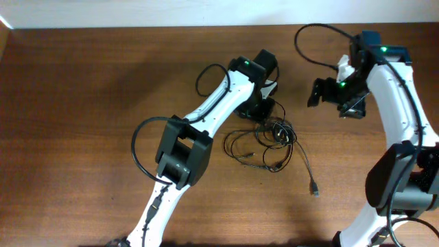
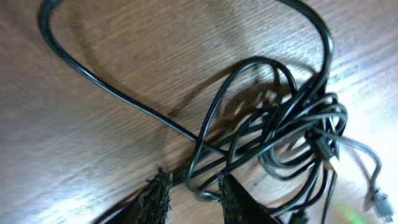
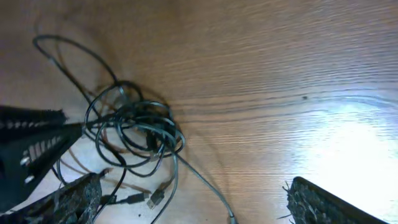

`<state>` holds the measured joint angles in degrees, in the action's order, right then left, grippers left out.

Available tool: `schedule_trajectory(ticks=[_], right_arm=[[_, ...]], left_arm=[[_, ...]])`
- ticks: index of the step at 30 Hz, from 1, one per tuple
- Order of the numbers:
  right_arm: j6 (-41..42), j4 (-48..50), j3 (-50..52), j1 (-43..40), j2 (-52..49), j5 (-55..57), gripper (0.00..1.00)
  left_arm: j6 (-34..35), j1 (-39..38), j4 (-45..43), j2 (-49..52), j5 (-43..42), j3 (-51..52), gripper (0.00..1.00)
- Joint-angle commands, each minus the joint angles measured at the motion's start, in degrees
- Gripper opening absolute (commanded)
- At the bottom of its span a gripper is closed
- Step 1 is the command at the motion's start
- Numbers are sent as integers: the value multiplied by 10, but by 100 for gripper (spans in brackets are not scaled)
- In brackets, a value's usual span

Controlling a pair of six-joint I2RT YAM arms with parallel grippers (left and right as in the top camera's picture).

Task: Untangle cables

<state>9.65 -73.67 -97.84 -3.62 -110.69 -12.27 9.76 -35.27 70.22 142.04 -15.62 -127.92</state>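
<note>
The crossed pieces of cable [image 1: 266, 127] beside the coil are the next place for my left gripper, which needs to move gently to the right in the left wrist view to get onto them, because several cables run close together there.
The cables [image 1: 269, 139] lie as a tangle of thin black cords on the wooden table, and one strand trails to a plug [image 1: 314, 189] at the front right. My left gripper [image 1: 265, 111] is down at the tangle's back edge. In the left wrist view the left gripper [image 2: 193, 182] stands narrowly open, with a loop of the cables [image 2: 273, 134] passing between its fingers. My right gripper [image 1: 317, 92] hovers to the right of the tangle, wide open. In the right wrist view the right gripper [image 3: 196, 202] holds nothing, and the cables [image 3: 134, 130] with USB plugs [image 3: 155, 198] lie to its left.
The table [image 1: 82, 103] ends at a white strip along the back. Thick black arm cables loop beside the left arm [image 1: 137, 147] and above the right arm [image 1: 309, 41]. The left arm's fingers [image 3: 31, 146] show at the left of the right wrist view.
</note>
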Motion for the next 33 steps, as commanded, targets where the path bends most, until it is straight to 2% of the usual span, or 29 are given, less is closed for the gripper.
schedule_trajectory(ticks=[1,4,7,8,10,12,14,15,17,19,22,24,26,28,30,33], right_arm=[[-18,4,5,5,4,-10,97],[-18,5,5,5,4,-10,97],[-18,6,5,5,4,-10,97],[-17,6,5,5,4,-10,97],[-18,6,5,6,4,-10,97],[-18,6,5,5,4,-10,97],[-18,6,5,6,4,-10,97],[-18,5,5,6,4,-10,97],[-17,3,5,6,4,-10,97],[-18,1,6,6,3,-10,97],[-30,2,6,7,3,-30,95],[-50,7,6,20,3,-58,92],[-87,15,6,51,3,-80,88],[-88,45,6,94,3,-82,83],[-88,58,6,114,3,-86,77],[-88,71,6,126,3,-89,41]], left_arm=[[68,-10,-23,7,-48,17,30],[119,-11,-33,7,-78,17,31],[119,-15,-33,7,-120,17,29],[119,-21,-33,7,-108,17,30],[141,-42,-34,10,-53,17,40],[143,-67,-41,30,-14,17,41],[143,-75,-49,47,-15,17,38],[143,-76,-48,62,-15,17,32],[142,-72,-46,71,-15,17,0],[129,-53,-39,65,-23,16,0],[-36,7,-17,17,-137,16,0],[-127,45,2,-21,-209,16,0],[-131,65,17,-40,-212,16,0],[-190,71,41,-43,-283,16,0],[-193,78,56,-43,-313,16,0],[-197,101,55,-43,-367,16,0]])
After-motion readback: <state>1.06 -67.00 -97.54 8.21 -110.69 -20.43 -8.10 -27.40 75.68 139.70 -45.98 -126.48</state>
